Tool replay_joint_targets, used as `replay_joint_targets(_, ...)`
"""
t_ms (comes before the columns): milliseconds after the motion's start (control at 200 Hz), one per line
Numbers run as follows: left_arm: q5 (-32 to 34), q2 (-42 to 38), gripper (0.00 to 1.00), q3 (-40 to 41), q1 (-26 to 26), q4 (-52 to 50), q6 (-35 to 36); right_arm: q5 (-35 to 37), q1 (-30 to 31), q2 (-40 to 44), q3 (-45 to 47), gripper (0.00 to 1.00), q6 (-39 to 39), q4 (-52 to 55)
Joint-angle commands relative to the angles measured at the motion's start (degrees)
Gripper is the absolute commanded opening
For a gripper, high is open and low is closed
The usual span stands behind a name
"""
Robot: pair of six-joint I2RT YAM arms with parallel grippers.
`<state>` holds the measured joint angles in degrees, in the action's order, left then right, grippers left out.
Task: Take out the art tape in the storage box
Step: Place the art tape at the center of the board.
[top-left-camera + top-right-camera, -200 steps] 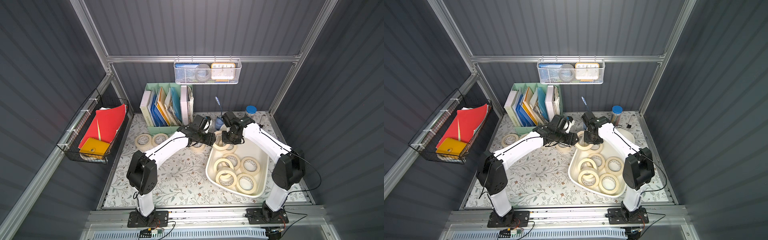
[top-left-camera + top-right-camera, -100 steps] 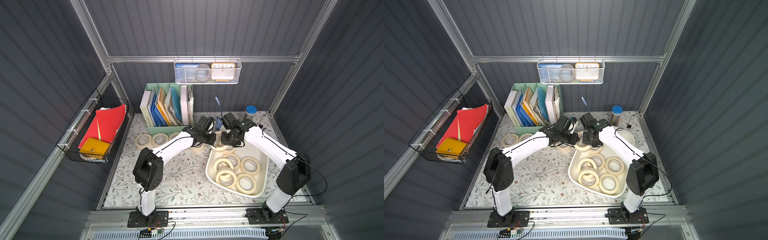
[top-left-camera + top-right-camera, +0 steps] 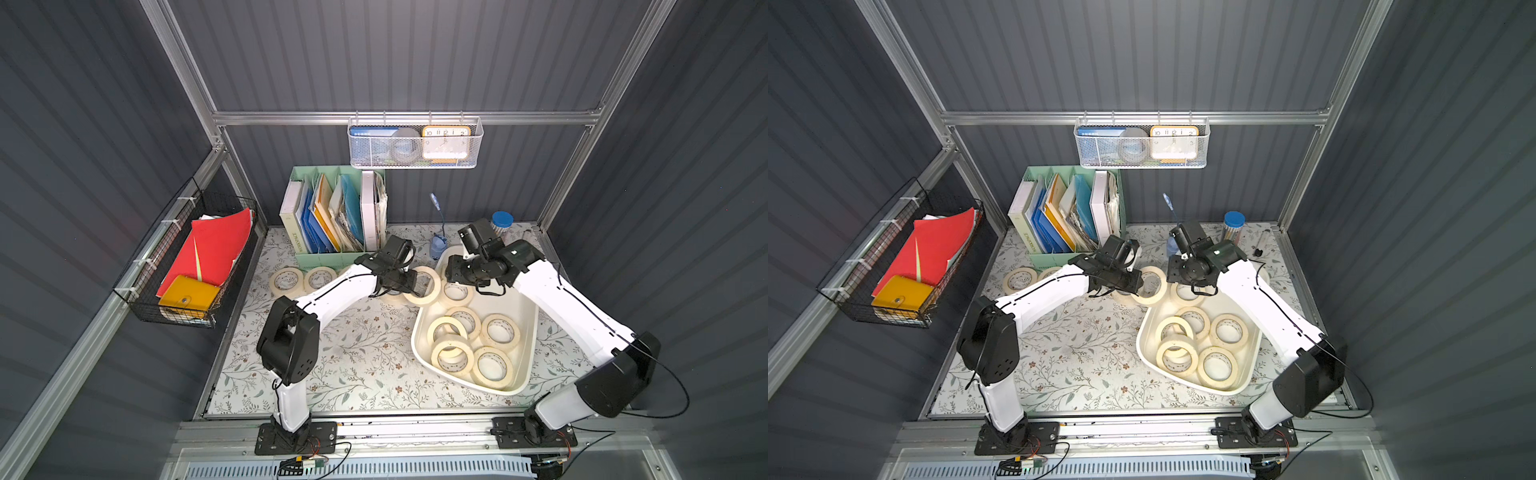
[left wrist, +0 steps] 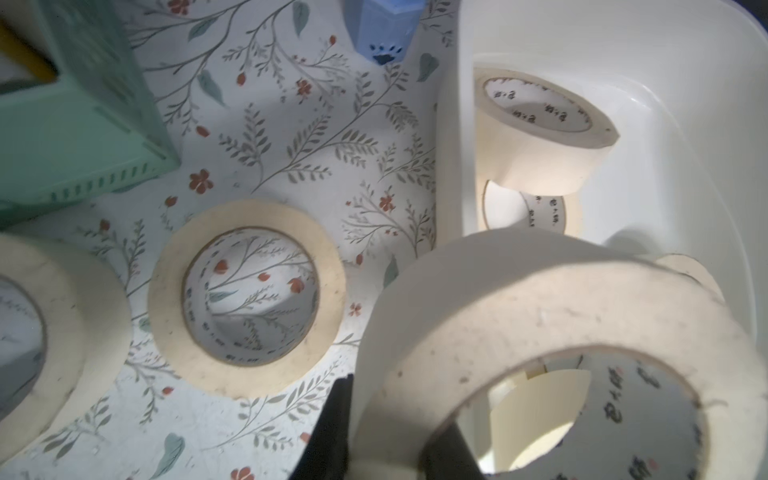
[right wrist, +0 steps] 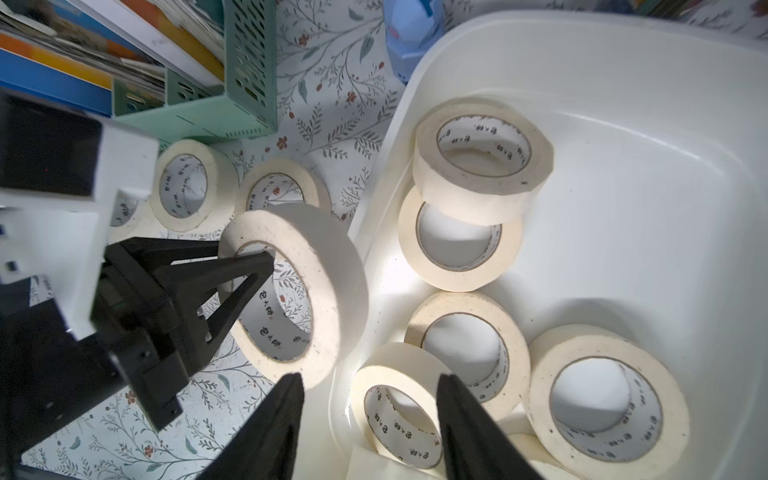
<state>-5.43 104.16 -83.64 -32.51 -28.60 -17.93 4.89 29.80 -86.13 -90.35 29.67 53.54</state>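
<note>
My left gripper is above the tabletop near the white storage box, so it needs to move back toward the black wire basket and down to release the roll.
My left gripper (image 3: 409,279) (image 4: 390,436) is shut on the wall of a cream art tape roll (image 3: 424,286) (image 5: 299,291), one finger inside the ring and one outside. The roll hangs tilted over the far left corner of the white storage box (image 3: 417,351) (image 5: 623,124). Just beside that roll, my right gripper (image 3: 451,270) (image 5: 371,380) stands open over the box's rim, holding nothing. Several more rolls (image 3: 498,330) lie in the box. Other rolls (image 3: 286,279) (image 4: 247,286) lie flat on the floral table.
A mint-green file organizer (image 3: 332,216) stands at the back. A small blue holder (image 3: 437,247) and a blue-capped jar (image 3: 502,222) sit behind the box. A white mesh basket (image 3: 415,143) hangs on the back wall and a black wire basket (image 3: 187,262) on the left wall.
My left gripper reached to the roll that my right gripper held and shut on it. My right gripper has now opened and let go of it.
</note>
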Motion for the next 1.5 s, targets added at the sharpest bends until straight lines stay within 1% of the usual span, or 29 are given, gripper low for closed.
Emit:
replay_joint_targets(0,0.6,-8.1,0.0,5.7,4.2,1.8,-4.6,3.6,-0.7,2.6,-1.9,0.58,-1.5,4.5)
replay_joint_targets(135,8.6,-17.7,0.0,13.9,8.4,1.3,-7.7,2.8,-3.4,4.5,1.4,0.58,-2.1,4.7)
replay_joint_targets(255,14.9,-25.7,0.0,22.0,14.1,-0.1,-11.3,1.3,-5.3,4.7,4.7,0.58,-2.6,3.7)
replay_joint_targets(380,15.5,-32.4,0.0,32.3,24.4,1.8,-15.0,-0.4,-7.0,4.9,7.9,0.58,-3.1,2.1)
replay_joint_targets(515,14.3,-35.3,0.0,40.5,34.5,5.6,-18.2,-2.1,-8.9,4.7,9.9,0.57,-4.0,1.0)
replay_joint_targets(620,11.0,-34.5,0.0,44.5,40.4,8.9,-21.2,-2.7,-9.9,4.7,10.8,0.57,-5.0,0.9)
replay_joint_targets(685,10.9,-33.5,0.0,46.1,42.7,10.4,-21.9,-2.7,-10.5,5.0,11.5,0.57,-5.5,0.9)
replay_joint_targets(800,9.0,-29.9,0.0,47.2,47.1,13.3,-20.9,-3.2,-11.7,6.0,13.4,0.57,-6.1,0.2)
replay_joint_targets(901,6.6,-24.9,0.0,45.8,50.6,14.2,-19.4,-3.4,-12.5,6.8,14.6,0.57,-6.3,0.1)
replay_joint_targets(1016,7.6,-21.9,0.0,44.3,52.2,14.7,-17.8,-3.3,-13.2,8.0,16.3,0.57,-6.3,0.0)
replay_joint_targets(1131,8.2,-18.4,0.0,42.2,54.8,15.1,-16.4,-3.4,-13.9,8.8,17.8,0.57,-6.3,0.0)
replay_joint_targets(1341,9.0,-11.5,0.0,37.1,56.5,13.9,-12.8,-3.0,-14.2,9.6,19.1,0.57,-6.4,0.9)
replay_joint_targets(1391,8.4,-10.6,0.12,36.2,56.5,13.6,-12.2,-3.0,-14.2,9.7,19.4,0.57,-6.4,0.7)
replay_joint_targets(1441,8.5,-9.9,0.28,35.5,56.5,13.1,-11.7,-2.9,-14.3,9.8,19.6,0.57,-6.3,0.8)
replay_joint_targets(1496,8.6,-9.7,0.41,35.2,56.5,12.5,-11.1,-3.0,-14.3,9.9,19.6,0.57,-6.1,0.8)
